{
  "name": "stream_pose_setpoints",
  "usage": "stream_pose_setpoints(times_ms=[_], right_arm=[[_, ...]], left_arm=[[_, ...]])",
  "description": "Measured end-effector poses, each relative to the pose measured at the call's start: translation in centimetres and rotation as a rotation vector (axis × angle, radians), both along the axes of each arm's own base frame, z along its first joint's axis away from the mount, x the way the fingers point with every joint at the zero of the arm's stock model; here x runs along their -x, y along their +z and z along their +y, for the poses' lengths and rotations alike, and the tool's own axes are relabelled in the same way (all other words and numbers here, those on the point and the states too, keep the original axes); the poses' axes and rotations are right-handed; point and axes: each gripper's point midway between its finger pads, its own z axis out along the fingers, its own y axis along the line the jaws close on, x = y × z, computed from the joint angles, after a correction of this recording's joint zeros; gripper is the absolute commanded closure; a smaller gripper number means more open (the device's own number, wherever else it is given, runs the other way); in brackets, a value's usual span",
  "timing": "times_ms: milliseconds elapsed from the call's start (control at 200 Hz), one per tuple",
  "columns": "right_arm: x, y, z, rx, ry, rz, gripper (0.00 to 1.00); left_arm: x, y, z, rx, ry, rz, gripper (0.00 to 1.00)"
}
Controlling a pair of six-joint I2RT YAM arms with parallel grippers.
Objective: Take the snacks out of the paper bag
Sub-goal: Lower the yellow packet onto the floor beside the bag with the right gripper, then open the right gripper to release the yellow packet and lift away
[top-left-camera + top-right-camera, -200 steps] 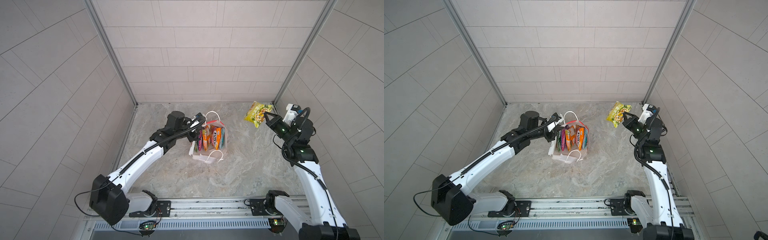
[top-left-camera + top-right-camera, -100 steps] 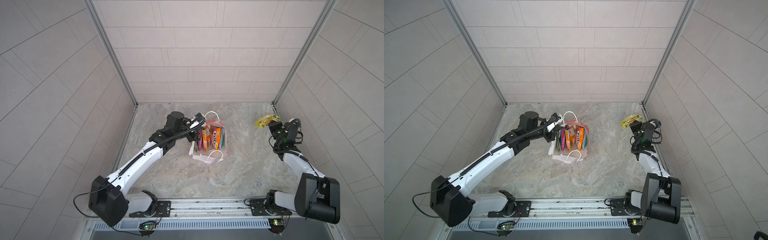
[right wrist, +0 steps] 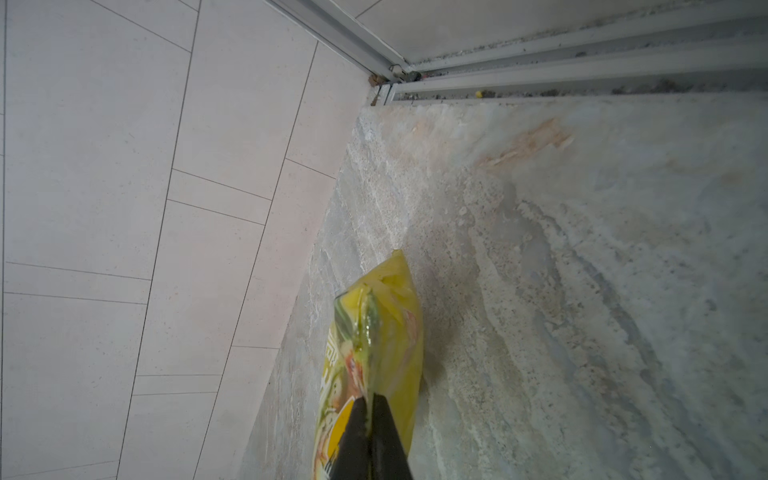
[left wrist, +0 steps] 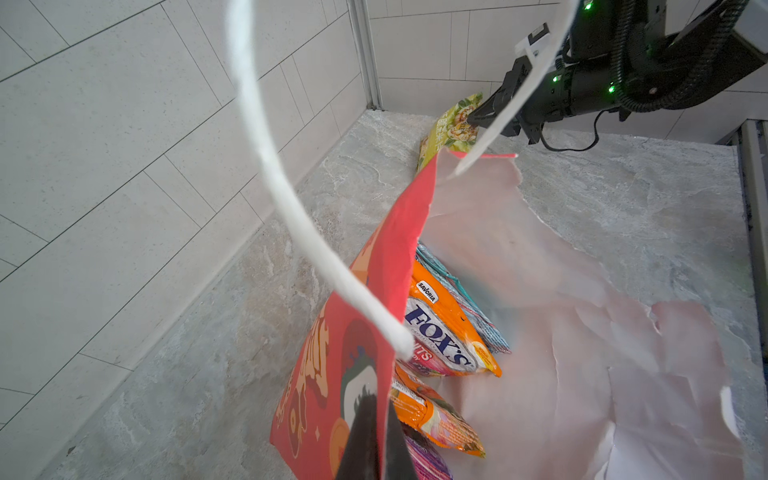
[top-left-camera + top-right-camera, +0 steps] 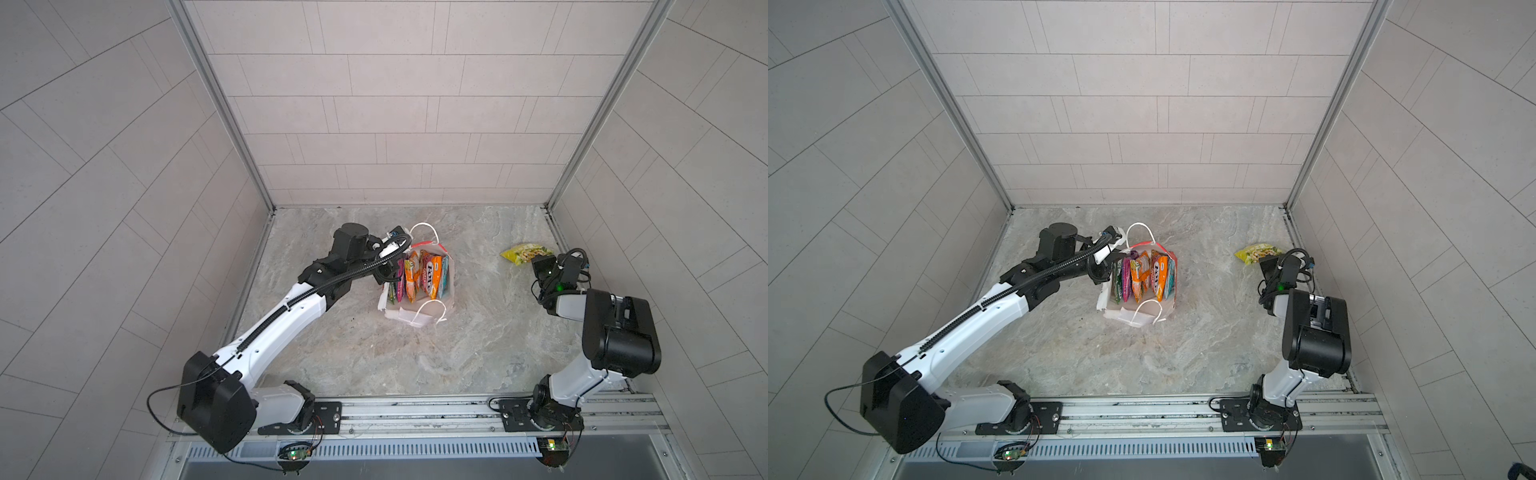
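My right gripper should next move gently down a little toward the bare tabletop and let go of the near end of the yellow packet, because this spot is clear of the bag.
The red paper bag stands near the table's middle, its white inside open upward. Several snacks stand in it: orange, pink, green and light blue packets, one lettered FOX'S. My left gripper is shut on the bag's red side wall. A yellow packet rests low on the table at the far right. My right gripper is shut on that packet's near end.
A white cord handle loops close in front of the left wrist camera. Tiled walls close the table on three sides. A metal channel runs along the right wall beside the yellow packet. A rail crosses the front.
My right arm has folded down and carried the yellow packet from the air to the table surface at the far right. The left arm and the bag have stayed put.
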Motion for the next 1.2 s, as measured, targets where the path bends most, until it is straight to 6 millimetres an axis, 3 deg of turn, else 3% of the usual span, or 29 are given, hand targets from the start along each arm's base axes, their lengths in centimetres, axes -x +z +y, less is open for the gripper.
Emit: stream_pose_setpoints(times_ms=[155,330,530,726,896,1036,1101,1201], right_arm=[[-0.2,-0.8,-0.1,-0.022,-0.011,-0.009,0.97],[0.8,-1.6,-0.6,-0.022,-0.06,0.0,0.93],[1.5,-2.0,-0.7,-0.048,-0.088,0.005,0.61],[3.0,-2.2,-0.1,-0.078,-0.096,0.044,0.41],[4.7,1.0,0.8,-0.044,-0.079,0.059,0.42],[4.2,3.7,2.1,-0.007,-0.017,0.049,0.47],[4.0,3.1,2.6,-0.015,0.008,0.068,0.49],[4.2,0.1,3.1,-0.047,0.03,0.15,0.5]], left_arm=[[-0.1,0.0,0.1,-0.003,0.005,-0.005,1.0],[-0.2,0.0,0.1,-0.006,0.011,-0.009,1.0],[-0.3,0.1,0.2,-0.007,0.015,-0.011,1.0],[-0.3,0.1,0.2,-0.006,0.015,-0.012,1.0],[-0.4,0.0,0.2,-0.008,0.02,-0.013,1.0],[-0.4,0.0,0.3,-0.009,0.022,-0.013,1.0],[-0.4,0.0,0.3,-0.008,0.022,-0.013,1.0],[-0.4,0.0,0.2,-0.008,0.021,-0.012,1.0]])
